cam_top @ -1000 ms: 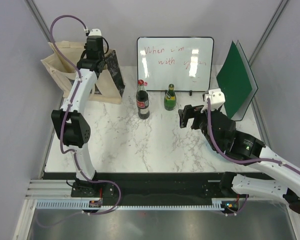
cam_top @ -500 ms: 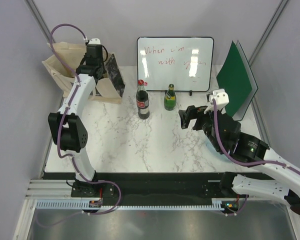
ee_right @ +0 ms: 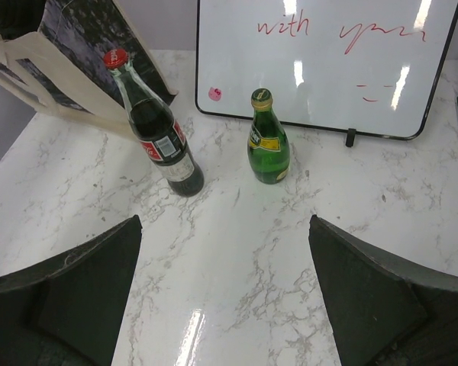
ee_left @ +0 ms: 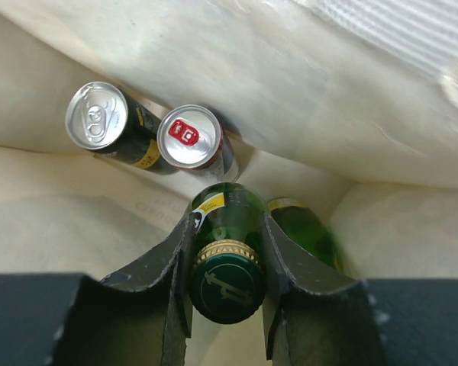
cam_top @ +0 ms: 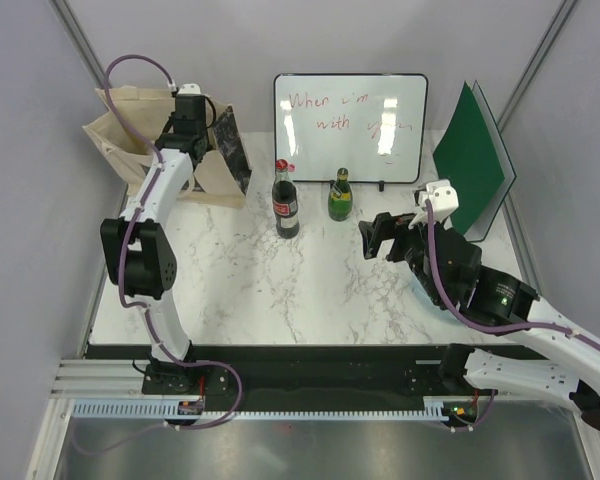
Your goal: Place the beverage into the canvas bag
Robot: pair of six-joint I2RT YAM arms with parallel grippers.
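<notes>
My left gripper is above the bag's bottom by the cans, so it must next lower slightly inside the canvas bag [cam_top: 120,125] and release the green glass bottle's neck.
The beige canvas bag [cam_top: 120,125] stands at the back left, its black print [cam_top: 230,150] facing right. My left gripper [cam_top: 186,112] reaches down into the bag. In the left wrist view it [ee_left: 227,259] is shut on the neck of a green glass bottle [ee_left: 229,217] with a dark green cap, held upright inside the bag [ee_left: 305,84]. A cola bottle [cam_top: 284,205] and a small green bottle [cam_top: 340,196] stand on the table. My right gripper [cam_top: 380,236] is open and empty, to the right of them; both show in its wrist view, the cola bottle [ee_right: 156,133] and the small green bottle [ee_right: 268,141].
Two cans [ee_left: 98,116] [ee_left: 189,136] and another green bottle [ee_left: 305,232] stand inside the bag. A whiteboard [cam_top: 350,125] leans at the back and a green folder [cam_top: 470,165] stands at the back right.
My left gripper has moved down into the bag's mouth with the bottle. My right arm has shifted slightly to the right.
</notes>
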